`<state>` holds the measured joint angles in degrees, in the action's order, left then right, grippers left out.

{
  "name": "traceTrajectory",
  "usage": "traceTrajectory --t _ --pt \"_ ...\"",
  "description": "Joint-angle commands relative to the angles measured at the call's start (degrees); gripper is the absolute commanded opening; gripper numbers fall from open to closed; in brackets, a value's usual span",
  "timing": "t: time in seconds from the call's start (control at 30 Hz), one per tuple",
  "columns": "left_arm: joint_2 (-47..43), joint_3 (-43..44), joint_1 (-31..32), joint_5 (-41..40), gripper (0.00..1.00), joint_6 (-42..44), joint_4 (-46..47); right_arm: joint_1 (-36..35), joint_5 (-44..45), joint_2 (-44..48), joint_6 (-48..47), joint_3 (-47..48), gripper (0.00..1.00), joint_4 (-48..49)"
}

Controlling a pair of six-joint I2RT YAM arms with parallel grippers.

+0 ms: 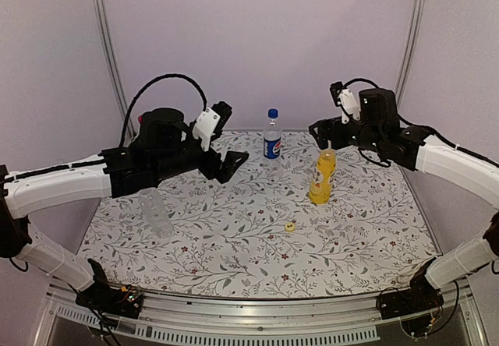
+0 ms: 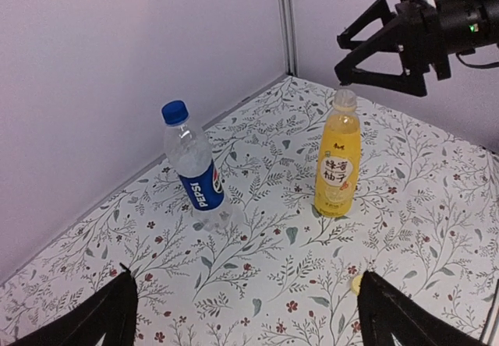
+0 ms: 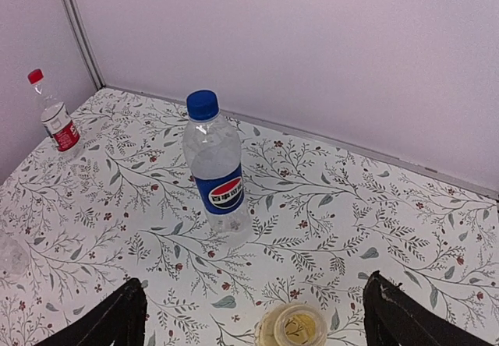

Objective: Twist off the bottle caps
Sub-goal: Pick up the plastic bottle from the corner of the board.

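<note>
The yellow bottle (image 1: 321, 178) already stands uncapped, so the robot's right gripper will next move outward, to the left in the top view, and close around the cap of the blue-label bottle.
The yellow bottle (image 1: 321, 178) stands uncapped at centre right; its open mouth (image 3: 293, 329) shows just below my right gripper (image 3: 256, 285), which hangs open right above it, holding nothing. The same gripper (image 2: 343, 56) hovers over the bottle's neck (image 2: 344, 100) in the left wrist view. A small yellow cap (image 1: 290, 226) lies on the table in front. The blue-label bottle (image 1: 272, 136) stands capped at the back. My left gripper (image 1: 231, 139) is open and empty, facing both bottles from the left. A red-capped bottle (image 3: 54, 117) stands far left. A plain clear bottle (image 1: 156, 212) stands under the left arm.
The floral table cover (image 1: 234, 245) ends at purple walls at the back and sides, with metal posts (image 1: 105, 42) in the back corners. The left forearm (image 1: 70, 184) stretches over the left side of the table.
</note>
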<state>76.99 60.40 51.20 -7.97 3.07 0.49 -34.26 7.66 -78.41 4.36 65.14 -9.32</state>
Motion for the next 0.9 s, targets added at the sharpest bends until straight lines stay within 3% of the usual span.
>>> traceTrajectory --t 0.0,0.53,0.87 --pt "1.1 0.6 -0.7 1.6 0.97 -1.3 -1.6 -0.8 -0.8 -2.6 -2.2 6.3 0.95 -1.4" --pt "1.7 -0.8 -1.3 2.5 0.97 -2.2 0.7 -1.8 -3.3 -29.4 -3.7 34.2 0.88 -4.1" --pt "1.6 -1.0 -1.2 3.6 0.97 -1.9 0.6 -1.9 -2.8 -41.0 -5.7 40.8 0.8 -0.8"
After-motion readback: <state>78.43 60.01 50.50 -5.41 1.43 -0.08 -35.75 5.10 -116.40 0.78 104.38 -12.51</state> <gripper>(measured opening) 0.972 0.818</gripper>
